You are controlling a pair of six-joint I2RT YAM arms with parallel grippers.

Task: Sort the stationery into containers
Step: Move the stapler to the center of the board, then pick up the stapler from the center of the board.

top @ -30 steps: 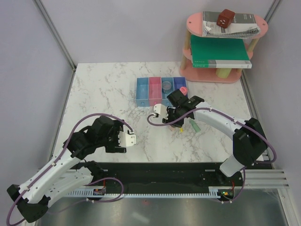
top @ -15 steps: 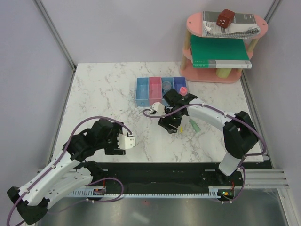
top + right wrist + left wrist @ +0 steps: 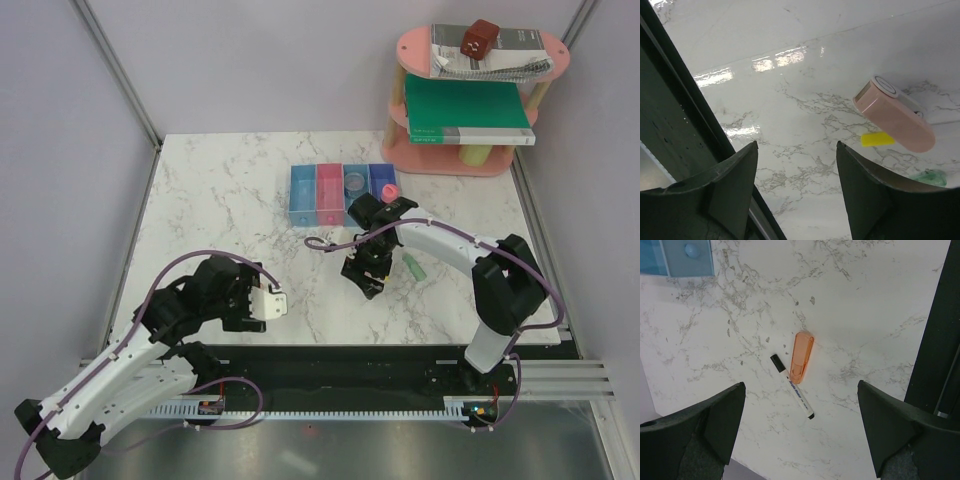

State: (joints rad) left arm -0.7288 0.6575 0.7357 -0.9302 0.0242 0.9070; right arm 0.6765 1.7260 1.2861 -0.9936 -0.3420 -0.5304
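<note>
My right gripper needs to move down and outward toward the bins next, around the pink and white object (image 3: 896, 116). The object is still beyond one finger of the gripper.
The containers (image 3: 305, 195), a joined row of light blue, pink, light blue and dark blue bins, stand at the table's middle back. A pink round piece (image 3: 388, 190) sits at the dark blue bin. My right gripper (image 3: 366, 280) (image 3: 796, 144) hovers open and empty just in front of the bins. Beyond its fingers lie a small pink and white stapler (image 3: 892, 122), a yellow piece (image 3: 877, 139) and a green cap-shaped piece (image 3: 927, 177) (image 3: 413, 267). My left gripper (image 3: 275, 303) (image 3: 801, 385) is wide open above an orange stick (image 3: 801, 356) and a black-capped pen (image 3: 792, 386), touching neither.
A pink three-tier oval shelf (image 3: 480, 160) at the back right carries a green book (image 3: 465, 110) and a spiral notebook (image 3: 490, 55). A black rail (image 3: 330, 360) runs along the table's near edge. A bin corner (image 3: 687, 257) shows top left in the left wrist view.
My right gripper has drawn back from the bins toward the near side and opened. The left arm has shifted slightly toward the near edge, still open.
</note>
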